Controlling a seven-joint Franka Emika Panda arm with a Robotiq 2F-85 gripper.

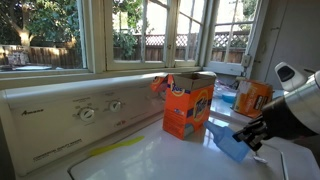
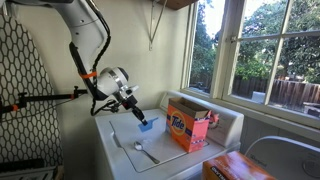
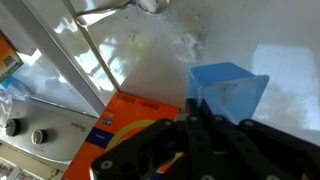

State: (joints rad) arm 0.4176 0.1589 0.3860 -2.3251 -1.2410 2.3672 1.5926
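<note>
The blue cup hangs tilted, so my gripper should next turn and lower the cup's bottom onto the white washer lid (image 2: 125, 150) beside the Tide box before it lets go of the cup's side.
My gripper (image 3: 196, 110) is shut on the wall of a small blue plastic cup (image 3: 231, 92), with its jaws pinched over the cup's near rim. In both exterior views the blue cup (image 1: 231, 146) (image 2: 147, 124) hangs tilted just above the white washer lid (image 2: 125, 150), with the gripper (image 1: 250, 133) (image 2: 139, 115) over it. An open orange Tide detergent box (image 1: 188, 106) (image 2: 190, 127) (image 3: 128, 122) stands upright beside the cup. A metal spoon (image 2: 143, 152) (image 3: 152, 5) lies on the lid, apart from the cup.
The washer's control panel with dials (image 1: 88, 113) runs along the back, under a window sill (image 1: 120, 68). Another orange container (image 1: 253, 97) stands behind the Tide box. A second orange box (image 2: 238, 168) sits at the near corner. A camera stand (image 2: 40, 98) is beside the washer.
</note>
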